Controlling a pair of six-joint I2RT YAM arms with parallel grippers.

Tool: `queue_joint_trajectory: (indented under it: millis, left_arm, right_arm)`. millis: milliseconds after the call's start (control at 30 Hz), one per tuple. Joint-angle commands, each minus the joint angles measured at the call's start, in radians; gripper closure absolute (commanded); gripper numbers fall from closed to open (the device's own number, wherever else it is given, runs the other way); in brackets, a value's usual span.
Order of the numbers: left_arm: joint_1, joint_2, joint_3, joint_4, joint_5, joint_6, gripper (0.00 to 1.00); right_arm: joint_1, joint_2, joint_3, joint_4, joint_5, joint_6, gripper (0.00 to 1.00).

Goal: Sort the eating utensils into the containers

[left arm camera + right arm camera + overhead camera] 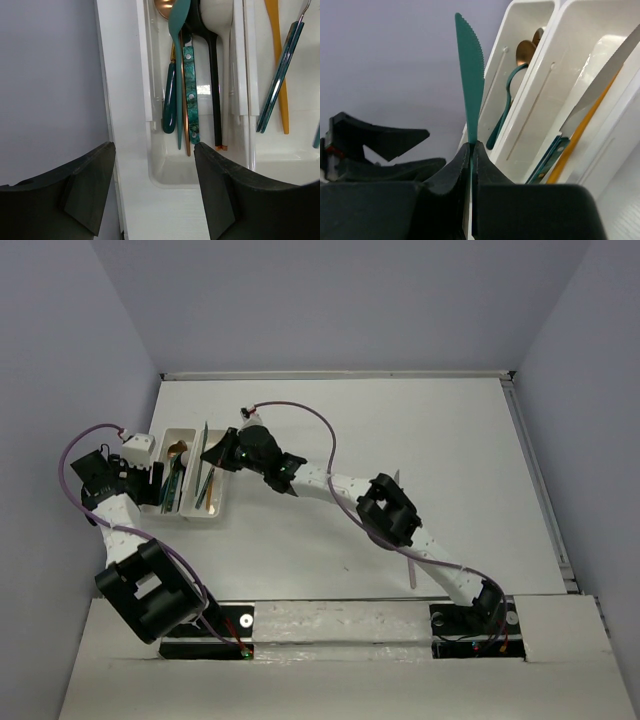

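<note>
I will next move my right gripper down and let go of the teal serrated knife (470,70) in the tray with the gold-yellow handle (547,127), because that tray is just below my right gripper.
Two joined white trays (222,504) stand at the left of the table. The left one (142,60) holds a teal spoon (177,30), a marbled teal handle (190,90), a black spoon (215,75) and a copper piece. The right one holds a gold-yellow handle (280,60) and a teal-and-silver knife (280,75). My left gripper (155,147) is open and empty over the left tray's near end; it also shows in the top view (155,480). My right gripper (471,145) is shut on a teal serrated knife (470,70), blade upright, just above the trays' far end (218,450).
A pale slim utensil (412,572) lies on the table under the right arm's forearm, partly hidden by the elbow. The left wall stands close beside the trays. The right arm stretches diagonally across the table's middle.
</note>
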Motion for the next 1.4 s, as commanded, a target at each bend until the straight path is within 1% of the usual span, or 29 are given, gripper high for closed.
queue_joint_trajectory:
  millis: [0,167,300,333,367,467,533,567,633,667,800,867,967,1000,1067,1100,1133,1167,1200,1233,1367]
  left_arm:
    - [-0.001,-0.024,-0.006,0.017,0.008,0.014,0.24]
    - [0.001,-0.036,0.006,0.002,0.035,0.015,0.24]
    - [-0.004,-0.050,0.044,-0.016,0.072,-0.014,0.23]
    - [-0.007,-0.050,0.044,-0.021,0.080,-0.018,0.23]
    - [-0.010,-0.052,0.056,-0.033,0.093,-0.025,0.23]
    - [-0.035,-0.056,0.078,-0.052,0.112,-0.049,0.23]
    - [-0.056,-0.061,0.086,-0.058,0.112,-0.061,0.23]
    - [-0.090,-0.064,0.090,-0.062,0.106,-0.075,0.23]
    - [-0.133,-0.075,0.090,-0.062,0.089,-0.084,0.23]
    - [-0.178,-0.076,0.087,-0.059,0.072,-0.087,0.23]
    - [-0.283,-0.063,0.082,-0.018,0.006,-0.143,0.23]
    - [-0.318,-0.035,0.089,-0.006,-0.018,-0.161,0.23]
    - [-0.384,0.002,0.107,0.006,-0.043,-0.193,0.23]
    - [-0.418,0.023,0.109,0.013,-0.057,-0.201,0.23]
    - [-0.452,0.045,0.122,0.025,-0.095,-0.216,0.23]
    - [-0.479,0.068,0.125,0.040,-0.107,-0.224,0.23]
    - [-0.489,0.078,0.133,0.049,-0.132,-0.229,0.23]
    - [-0.498,0.104,0.139,0.065,-0.144,-0.235,0.23]
    - [-0.507,0.105,0.144,0.072,-0.158,-0.238,0.23]
    - [-0.521,0.130,0.151,0.083,-0.173,-0.245,0.24]
    - [-0.553,0.203,0.171,0.134,-0.242,-0.264,0.26]
  right_arm:
    - [0.018,0.075,0.151,-0.049,0.085,0.044,1.00]
    - [0.027,0.062,0.083,-0.056,0.165,0.026,1.00]
    - [0.036,0.031,0.057,-0.056,0.183,-0.013,1.00]
    - [0.036,0.026,0.052,-0.055,0.185,-0.017,0.96]
    - [0.036,0.023,0.047,-0.055,0.188,-0.028,0.85]
    - [0.045,0.008,0.038,-0.053,0.176,-0.051,0.70]
    - [0.045,-0.009,0.006,-0.053,0.177,-0.057,0.66]
    - [0.045,-0.033,-0.008,-0.052,0.185,-0.068,0.64]
    - [0.045,-0.064,-0.054,-0.041,0.196,-0.088,0.63]
    - [0.045,-0.098,-0.069,-0.035,0.200,-0.099,0.62]
    - [0.045,-0.188,-0.134,-0.021,0.211,-0.191,0.60]
    - [0.045,-0.233,-0.181,-0.020,0.223,-0.243,0.60]
    - [0.045,-0.348,-0.262,-0.020,0.266,-0.295,0.60]
    - [0.036,-0.407,-0.326,-0.018,0.294,-0.306,0.60]
    - [0.012,-0.471,-0.399,-0.020,0.300,-0.318,0.60]
    - [0.001,-0.530,-0.478,-0.020,0.292,-0.318,0.60]
    - [-0.023,-0.560,-0.518,-0.018,0.286,-0.317,0.60]
    - [-0.034,-0.589,-0.601,-0.020,0.279,-0.314,0.60]
    - [-0.044,-0.618,-0.602,-0.020,0.278,-0.312,0.60]
    - [-0.054,-0.671,-0.684,-0.018,0.281,-0.311,0.60]
    - [-0.077,-0.783,-0.854,-0.009,0.321,-0.332,0.60]
